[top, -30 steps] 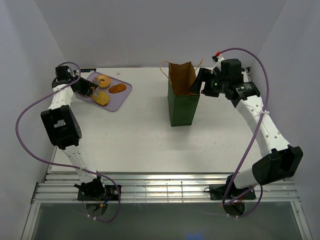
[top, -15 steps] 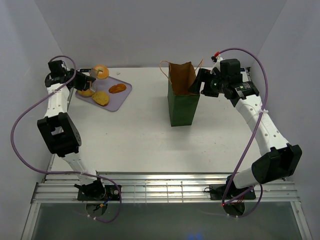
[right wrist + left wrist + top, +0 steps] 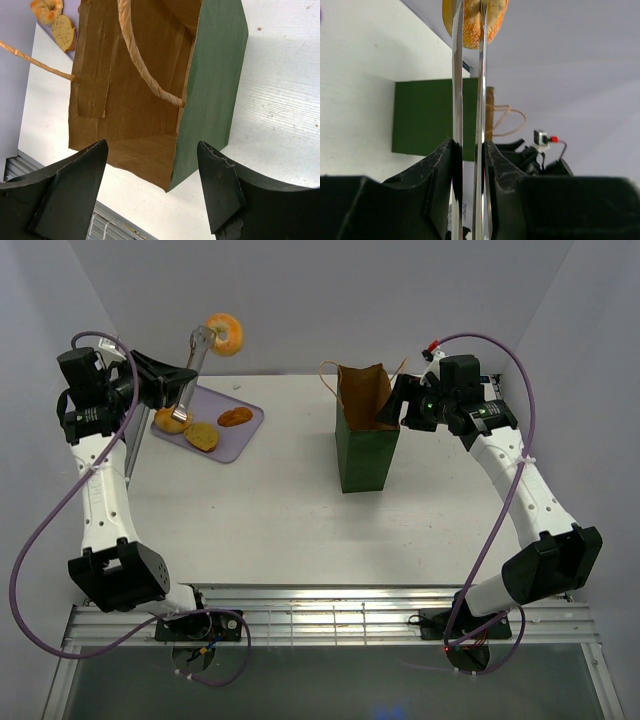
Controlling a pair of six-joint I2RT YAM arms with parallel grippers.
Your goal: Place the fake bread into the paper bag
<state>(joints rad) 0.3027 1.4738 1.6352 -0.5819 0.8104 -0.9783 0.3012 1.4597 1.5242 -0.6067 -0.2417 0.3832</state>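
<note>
The doughnut in the tongs held by my left gripper should go to the right in the top view next, over the paper bag's opening. The opening faces up, so I should release it there.
My left gripper is shut on a pair of metal tongs, and the tong tips pinch the ring doughnut high above the table's back left. In the left wrist view the doughnut sits at the top between the two blades. The rest of the fake bread lies on the lilac tray: a lumpy bun, a yellowish slice and a dark oval. The paper bag stands upright with its mouth open. My right gripper is open at the bag's right rim, its jaws either side of the green wall.
The bag's string handles stick up at its left and right rims. White walls close in the table on the left, back and right. A slatted metal rail runs along the near edge by the arm bases.
The left arm has risen and drawn back, lifting the tongs and doughnut from the tray to high above it. The right arm and bag have stayed put.
</note>
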